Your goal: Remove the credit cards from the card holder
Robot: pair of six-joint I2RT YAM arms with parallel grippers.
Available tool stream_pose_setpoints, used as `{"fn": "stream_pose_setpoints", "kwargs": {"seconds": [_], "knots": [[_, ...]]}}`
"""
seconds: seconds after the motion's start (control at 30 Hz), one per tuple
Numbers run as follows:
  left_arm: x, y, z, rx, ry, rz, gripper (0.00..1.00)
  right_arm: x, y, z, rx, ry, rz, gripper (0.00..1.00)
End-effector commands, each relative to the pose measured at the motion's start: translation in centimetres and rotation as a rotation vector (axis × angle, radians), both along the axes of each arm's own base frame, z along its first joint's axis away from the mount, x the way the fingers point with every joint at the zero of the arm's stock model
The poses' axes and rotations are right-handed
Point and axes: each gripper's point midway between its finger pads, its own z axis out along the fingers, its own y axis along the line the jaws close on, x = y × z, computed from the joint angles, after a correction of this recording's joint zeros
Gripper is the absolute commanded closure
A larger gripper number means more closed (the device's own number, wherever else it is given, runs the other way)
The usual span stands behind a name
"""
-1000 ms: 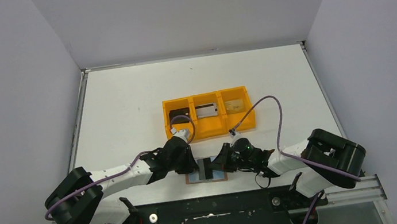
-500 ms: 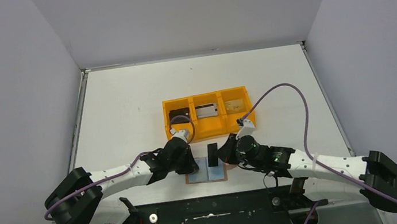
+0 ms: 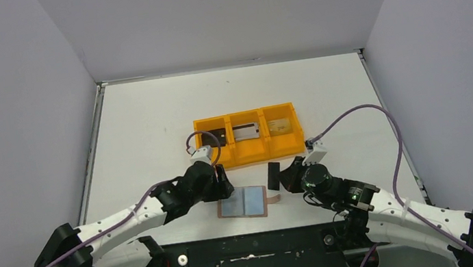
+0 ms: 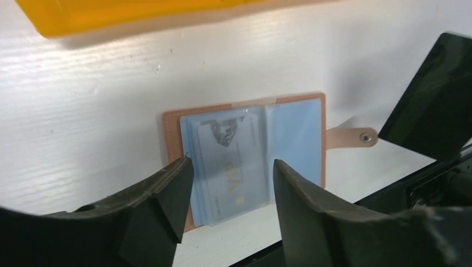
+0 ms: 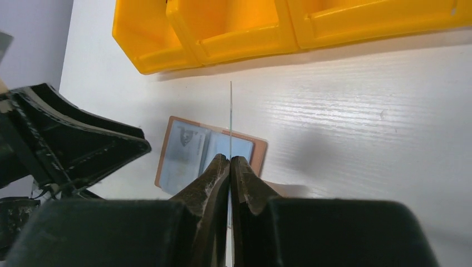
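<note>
My right gripper will next swing outward, to the left in the top view, and go down into the tray's black-card section (image 3: 212, 141) (image 5: 149, 30) to let go of its card, which is also black.
The card holder (image 3: 242, 204) lies open on the table, brown leather with a grey-blue inside and a snap tab (image 4: 352, 137). A pale card (image 4: 229, 167) shows inside its left sleeve. My left gripper (image 3: 221, 180) hovers open at the holder's far left corner, and nothing is between its jaws (image 4: 231, 178). My right gripper (image 3: 289, 176) is shut on a black credit card (image 3: 273, 173), held upright off the table to the right of the holder. In the right wrist view that card (image 5: 230, 119) shows edge-on between the closed jaws (image 5: 230, 161).
An orange three-compartment tray (image 3: 250, 151) stands just beyond the holder. It holds a black card (image 3: 215, 136), a silvery card (image 3: 246, 131) and a gold-tan card (image 3: 279, 125). The table's near edge and the arm bases lie just in front of the holder.
My right gripper pulled the black card up out of the holder and carried it right. My left gripper opened and lifted off the holder, which shifted slightly.
</note>
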Motion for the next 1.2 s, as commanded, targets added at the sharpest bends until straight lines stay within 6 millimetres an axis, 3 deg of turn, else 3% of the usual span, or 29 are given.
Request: {"fn": "stream_pose_setpoints", "kwargs": {"seconds": [0.0, 0.1, 0.27, 0.4, 0.5, 0.57, 0.77, 0.93, 1.17], "knots": [[3.3, 0.8, 5.7, -0.017, -0.158, 0.094, 0.43, 1.3, -0.8, 1.9, -0.043, -0.115, -0.011, 1.0], [4.8, 2.7, 6.8, 0.021, -0.183, 0.134, 0.35, 1.4, -0.6, 2.8, -0.063, -0.166, 0.021, 1.0], [7.5, 7.7, 7.4, 0.105, -0.121, 0.257, 0.33, 1.5, 0.3, 4.3, -0.087, -0.259, 0.115, 1.0], [8.7, 11.0, 9.0, 0.111, -0.178, 0.355, 0.3, 1.4, 1.1, 5.1, -0.104, -0.322, 0.176, 1.0], [9.2, 13.7, 9.7, 0.112, -0.229, 0.441, 0.13, 1.5, 1.7, 5.7, -0.127, -0.379, 0.223, 1.0], [9.2, 15.2, 9.8, 0.124, -0.251, 0.5, 0.11, 1.5, 2.4, 6.3, -0.161, -0.434, 0.272, 1.0], [9.1, 15.2, 10.9, 0.126, -0.292, 0.466, 0.11, 2.6, 4.5, 7.9, -0.379, -0.596, 0.398, 1.0], [8.8, 17.2, 11.1, 0.241, -0.316, 0.482, 0.1, 3.6, 6.9, 8.3, -0.611, -0.72, 0.583, 1.0], [8.7, 18.7, 11.7, 0.281, -0.333, 0.547, 0.1, 7.3, 10.6, 9.9, -0.901, -0.885, 0.722, 1.0]]}}
